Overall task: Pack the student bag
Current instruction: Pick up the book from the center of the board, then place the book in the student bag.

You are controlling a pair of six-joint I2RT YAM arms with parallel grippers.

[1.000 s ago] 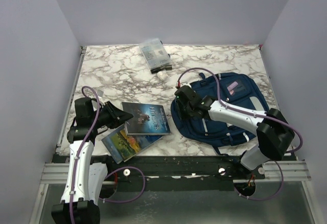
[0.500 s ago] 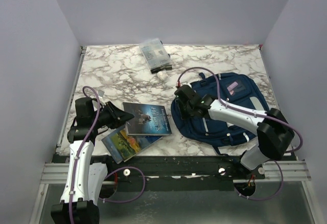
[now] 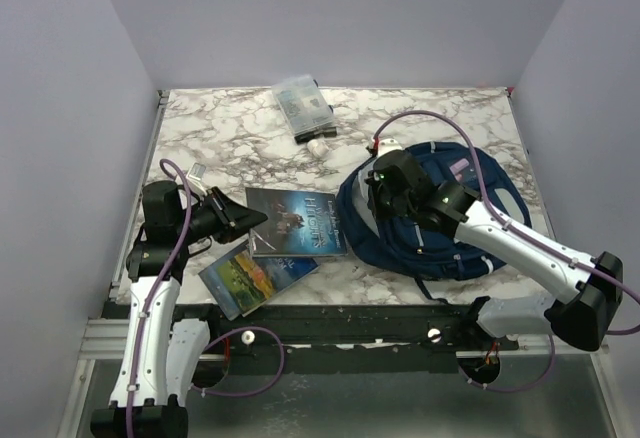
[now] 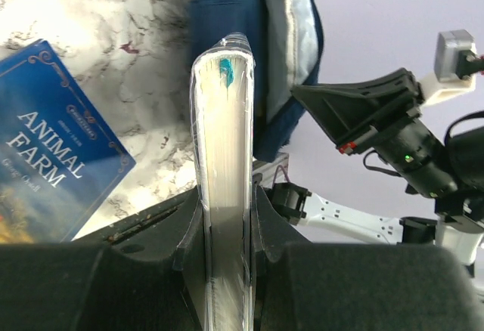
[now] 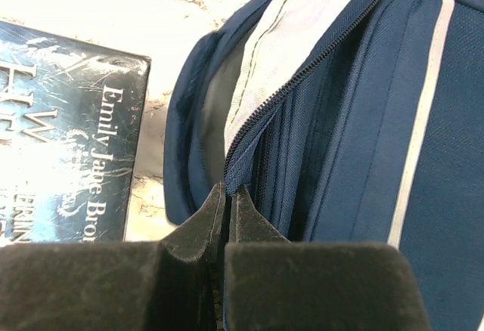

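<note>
Next, my left gripper moves to the right in the top view, into the bag's opening (image 3: 363, 196) (image 4: 272, 47), and releases the book, because the bag's flap is held raised.
The student bag (image 3: 415, 248), navy with grey trim, lies at the right of the table. My right gripper (image 3: 382, 190) is shut on the fabric edge by its zipper and holds that flap raised, so the pale lining (image 5: 280, 36) shows. In the right wrist view the gripper (image 5: 228, 193) pinches this edge of the bag (image 5: 363, 119). My left gripper (image 3: 243, 220) is shut on the left edge of a dark-covered book (image 3: 298, 223), which reaches toward the bag's opening. Seen edge-on, the book (image 4: 223, 119) stands between the left gripper's (image 4: 224, 195) fingers, with the bag (image 4: 227, 6) beyond it.
A second book, Animal Farm (image 3: 255, 276), lies near the front edge under the held one. At the back of the marble table (image 3: 220, 138) a clear plastic pouch (image 3: 303, 106) lies beside a small white object (image 3: 317, 144). Grey walls enclose the table.
My right gripper has closed on the bag's zipper edge and risen, lifting the flap and opening the bag. My left gripper has carried the dark book a little to the right, toward the bag.
</note>
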